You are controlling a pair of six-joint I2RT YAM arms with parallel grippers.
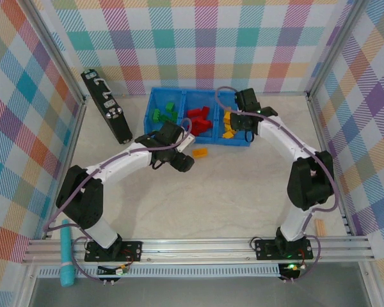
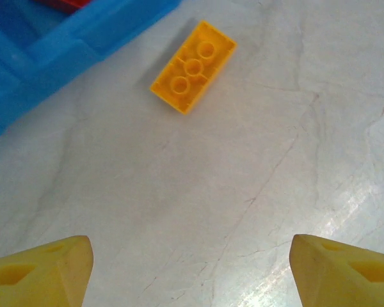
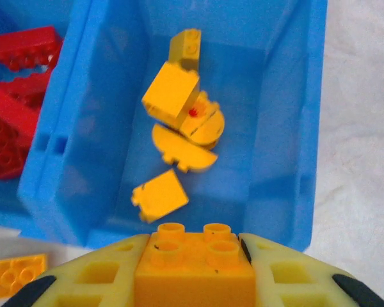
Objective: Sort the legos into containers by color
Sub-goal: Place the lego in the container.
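Note:
I will next reach outward with my left gripper, turn it to match the slant of the orange brick (image 1: 200, 153) (image 2: 193, 66) and lower it over the brick's long sides, because the brick is outward and below.
The containers are three joined compartments of a blue tray (image 1: 212, 96). Green legos (image 1: 161, 114) lie in the left one, red legos (image 1: 198, 120) in the middle, yellow legos (image 3: 179, 121) in the right. My right gripper (image 3: 195, 272) hangs over the near wall of the right compartment (image 3: 288, 128), shut on a yellow four-stud brick (image 3: 195, 262). An orange brick (image 2: 193, 66) lies studs down on the table just in front of the tray (image 2: 64, 51). My left gripper (image 2: 192, 268) hovers open short of it, with bare table between its fingers (image 2: 45, 268).
A long black bar with white marks (image 1: 107, 105) lies to the left of the tray. A teal stick (image 1: 66, 252) rests by the left arm's base and a small wooden piece (image 1: 320, 228) near the right wall. Checked walls close in the table.

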